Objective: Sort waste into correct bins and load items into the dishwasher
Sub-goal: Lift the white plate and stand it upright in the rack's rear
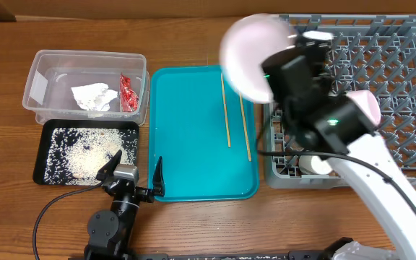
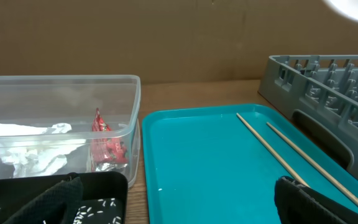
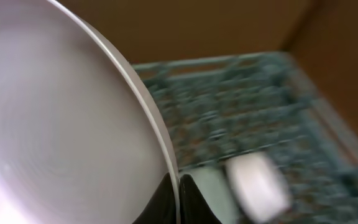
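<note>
Next, my right gripper moves to the right in the overhead view, over the rack's far slots, and lowers to release the plate there, since they stand empty.
My right gripper is shut on the rim of the round white plate and holds it in the air over the left edge of the grey dish rack. In the right wrist view the plate fills the left side, with its rim pinched between the fingers. Two wooden chopsticks lie on the teal tray. The napkin and red foil wrapper lie in the clear tub. Rice lies in the black tray. My left gripper is open and empty at the front.
A pale-pink bowl and a small white cup sit in the rack. The cup shows blurred in the right wrist view. The rack's edge stands right of the teal tray in the left wrist view.
</note>
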### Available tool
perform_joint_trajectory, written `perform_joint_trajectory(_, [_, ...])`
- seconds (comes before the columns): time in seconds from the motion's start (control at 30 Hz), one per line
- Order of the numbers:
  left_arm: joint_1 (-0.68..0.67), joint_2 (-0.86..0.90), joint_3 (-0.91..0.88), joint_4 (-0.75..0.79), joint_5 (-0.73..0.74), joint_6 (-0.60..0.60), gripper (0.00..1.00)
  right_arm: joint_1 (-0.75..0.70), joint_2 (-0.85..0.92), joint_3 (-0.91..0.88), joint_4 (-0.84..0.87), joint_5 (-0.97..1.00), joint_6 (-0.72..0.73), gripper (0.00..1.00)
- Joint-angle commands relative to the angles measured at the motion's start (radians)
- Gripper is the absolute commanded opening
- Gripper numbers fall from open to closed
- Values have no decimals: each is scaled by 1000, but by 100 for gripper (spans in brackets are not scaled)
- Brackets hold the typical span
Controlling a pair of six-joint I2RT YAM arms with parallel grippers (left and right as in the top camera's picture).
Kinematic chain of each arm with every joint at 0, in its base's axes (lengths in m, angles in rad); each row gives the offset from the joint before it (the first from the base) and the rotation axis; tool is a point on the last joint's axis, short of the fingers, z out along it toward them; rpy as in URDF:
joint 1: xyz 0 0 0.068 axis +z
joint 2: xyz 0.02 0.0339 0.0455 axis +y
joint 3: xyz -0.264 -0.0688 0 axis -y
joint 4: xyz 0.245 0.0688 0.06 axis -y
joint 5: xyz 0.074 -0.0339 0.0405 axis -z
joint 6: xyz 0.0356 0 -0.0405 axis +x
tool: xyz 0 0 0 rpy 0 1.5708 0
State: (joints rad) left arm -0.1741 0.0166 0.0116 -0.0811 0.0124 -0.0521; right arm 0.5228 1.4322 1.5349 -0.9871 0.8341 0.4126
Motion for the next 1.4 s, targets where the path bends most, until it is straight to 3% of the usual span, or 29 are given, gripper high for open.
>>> perform_joint_trajectory(0.0, [10,-12,-7,4,7,-7,100,-98,4,5,6,290,-66,4])
perform_joint_trajectory(0.37, [10,-12,-7,5,6,-7,100,-363,164,4,153,303,-138,4])
perform_joint_trajectory(0.73, [10,-12,-7,4,6,-7,100,-386,430,4,458,403,-426,4])
perform_joint_trajectory(0.87, [10,-12,-7,4,6,-7,100,-386,484,4,462,403,-429,5])
perform_joint_trajectory(0.93, [10,-12,-7,4,7,-7,100,-386,495,4,461,398,-428,28])
perform_joint_trajectory(0.97, [10,-12,-7,4,6,-7,100,-386,495,4,462,377,-422,52])
perform_joint_trajectory(1.0, [10,-12,-7,4,7,-7,100,-382,487,5,460,339,-416,68])
perform_joint_trajectory(1.03, [10,-12,-7,4,7,-7,100,-380,476,5,457,310,-415,72])
perform_joint_trajectory(1.23, [10,-12,-7,4,6,-7,100,-330,319,15,390,134,-359,73])
perform_joint_trajectory(1.3, [10,-12,-7,4,6,-7,100,-294,244,32,308,-42,-341,71])
perform_joint_trajectory(1.37, [10,-12,-7,4,7,-7,100,-223,148,38,192,-347,-269,59])
